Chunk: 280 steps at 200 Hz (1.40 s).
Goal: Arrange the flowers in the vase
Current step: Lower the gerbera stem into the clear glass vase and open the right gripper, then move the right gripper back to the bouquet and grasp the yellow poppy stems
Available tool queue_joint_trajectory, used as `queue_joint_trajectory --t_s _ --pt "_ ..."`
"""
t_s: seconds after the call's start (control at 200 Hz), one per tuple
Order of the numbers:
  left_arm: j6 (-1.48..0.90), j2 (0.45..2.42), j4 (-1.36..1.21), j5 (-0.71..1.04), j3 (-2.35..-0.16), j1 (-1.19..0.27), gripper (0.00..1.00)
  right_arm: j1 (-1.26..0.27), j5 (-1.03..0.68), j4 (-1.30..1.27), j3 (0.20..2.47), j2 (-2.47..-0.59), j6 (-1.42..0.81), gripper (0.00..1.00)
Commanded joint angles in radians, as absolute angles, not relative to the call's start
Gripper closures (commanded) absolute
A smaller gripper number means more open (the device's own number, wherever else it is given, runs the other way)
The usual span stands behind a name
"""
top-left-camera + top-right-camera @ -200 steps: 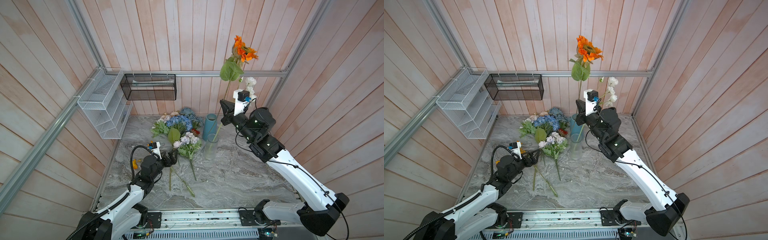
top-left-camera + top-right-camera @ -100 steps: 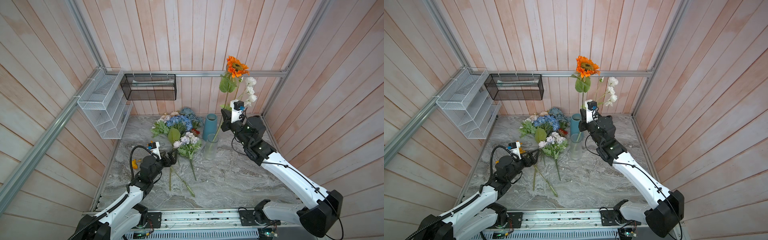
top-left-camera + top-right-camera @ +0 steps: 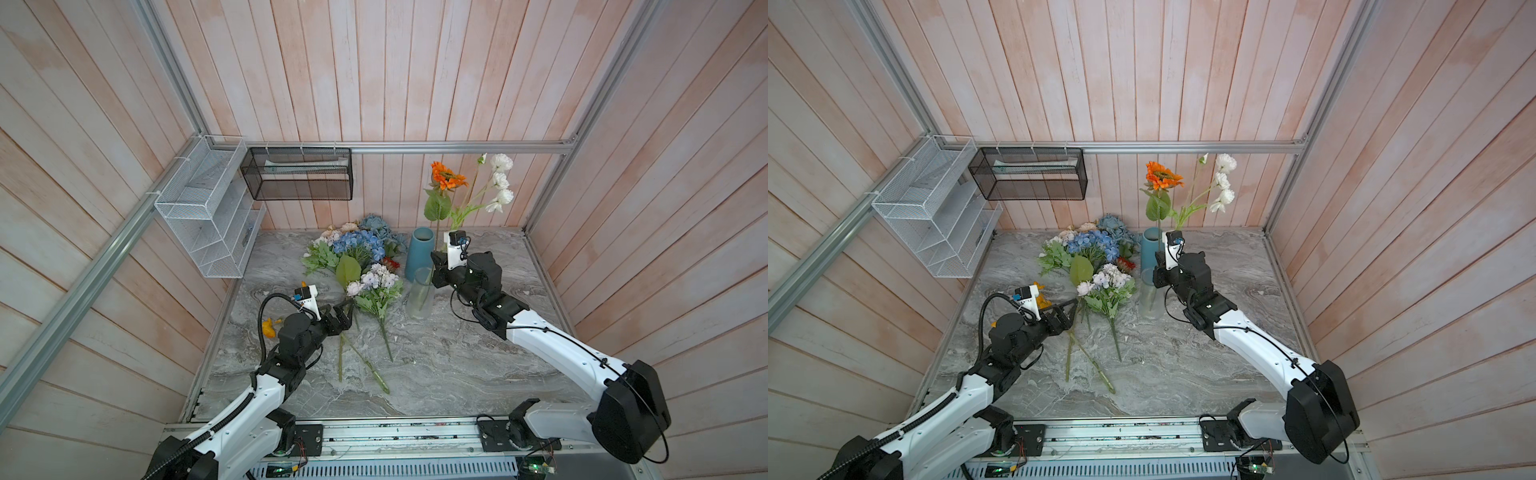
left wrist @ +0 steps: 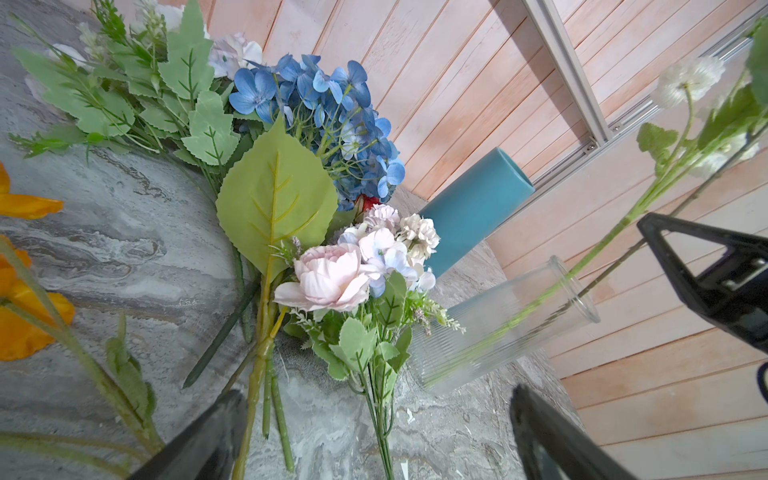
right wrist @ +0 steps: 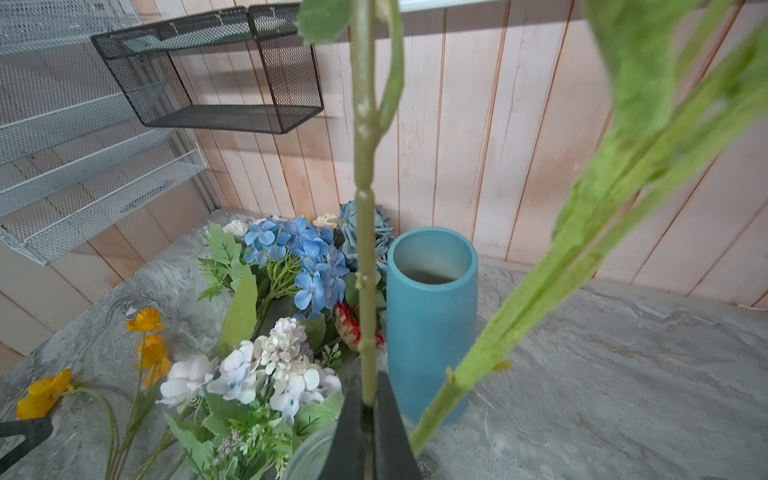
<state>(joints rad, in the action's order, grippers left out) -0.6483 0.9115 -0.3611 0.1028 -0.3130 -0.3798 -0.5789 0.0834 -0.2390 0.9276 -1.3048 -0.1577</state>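
Observation:
My right gripper needs to go down slightly toward the vase's rim (image 3: 423, 275) and open to let go of the stem, because the sunflower's lower end is already inside the glass.
A clear ribbed glass vase (image 3: 420, 293) (image 3: 1149, 293) (image 4: 498, 324) stands mid-table and holds a white-bloomed stem (image 3: 500, 183). My right gripper (image 3: 436, 272) (image 5: 368, 401) hovers at the vase's rim, shut on the stem of an orange sunflower (image 3: 445, 181) (image 3: 1163, 176). The sunflower stands upright with its lower end inside the glass. The other flowers (image 3: 359, 245) lie heaped on the table, a lilac bunch (image 3: 376, 280) (image 4: 374, 253) nearest. My left gripper (image 3: 345, 316) (image 4: 378, 392) is open, low over their stems, with nothing between its fingers.
A teal vase (image 3: 419, 251) (image 5: 432, 311) stands just behind the glass one. Orange-yellow poppies (image 3: 269, 328) (image 5: 145, 332) lie by the left arm. A white wire rack (image 3: 208, 208) and a black mesh basket (image 3: 299, 178) hang on the walls.
My right gripper has come down and back toward the glass vase with the orange sunflower, lowering the bloom. The left arm has not moved.

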Motion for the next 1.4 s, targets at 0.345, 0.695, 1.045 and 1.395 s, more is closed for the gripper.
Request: queue_joint_trajectory --t_s 0.345,0.695,1.045,1.395 --pt "-0.673 0.877 -0.335 0.087 -0.293 -0.376 0.00 -0.575 0.044 -0.191 0.898 -1.346 -0.210 0.91" --pt "-0.680 0.876 -0.330 0.066 -0.294 -0.376 0.00 -0.575 0.028 -0.089 0.908 -1.248 -0.242 0.61" --pt "-0.662 0.911 -0.324 0.036 -0.342 -0.370 0.00 -0.575 -0.045 0.037 0.954 -1.092 -0.238 0.57" --pt "-0.676 0.896 -0.274 0.084 -0.367 -0.244 0.00 -0.741 -0.144 0.027 0.977 -1.148 -0.228 0.57"
